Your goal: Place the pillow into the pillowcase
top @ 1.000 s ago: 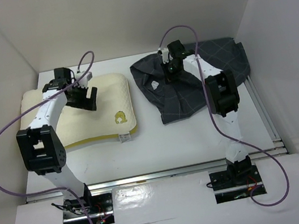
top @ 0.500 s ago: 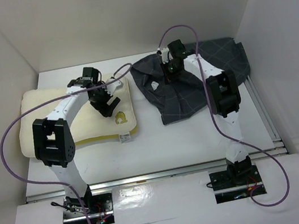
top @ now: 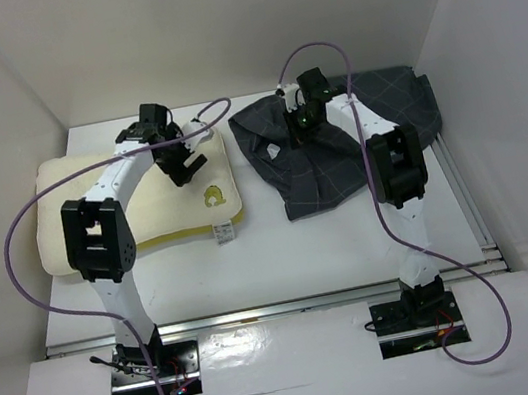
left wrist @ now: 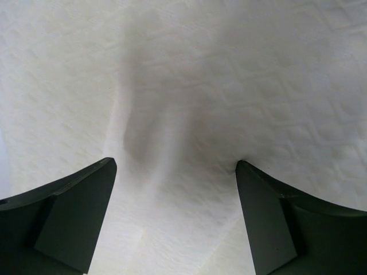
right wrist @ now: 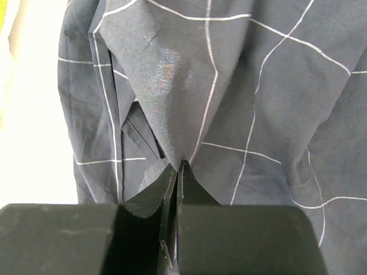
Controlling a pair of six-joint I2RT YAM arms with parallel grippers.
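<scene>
The pillow's top cloth is directly below my left gripper, between its spread fingers, so they need to go down a little into it and close on a fold.
The cream-yellow pillow lies at the left of the table, its yellow animal emblem and white tag at its right end. My left gripper is open, pressed down on the pillow's right part; the left wrist view shows its cloth between the spread fingers. The dark grid-lined pillowcase lies crumpled at the back right. My right gripper is shut on a fold of the pillowcase near its left edge, the cloth pulled up into a peak.
White walls close in the table on the left, back and right. A metal rail runs along the near edge. Purple cables loop from both arms. White table surface lies in front of pillow and pillowcase.
My left arm swung right across the pillow, from its middle to its right end near the emblem. The pillow's right end shifted slightly. The right gripper kept its hold.
</scene>
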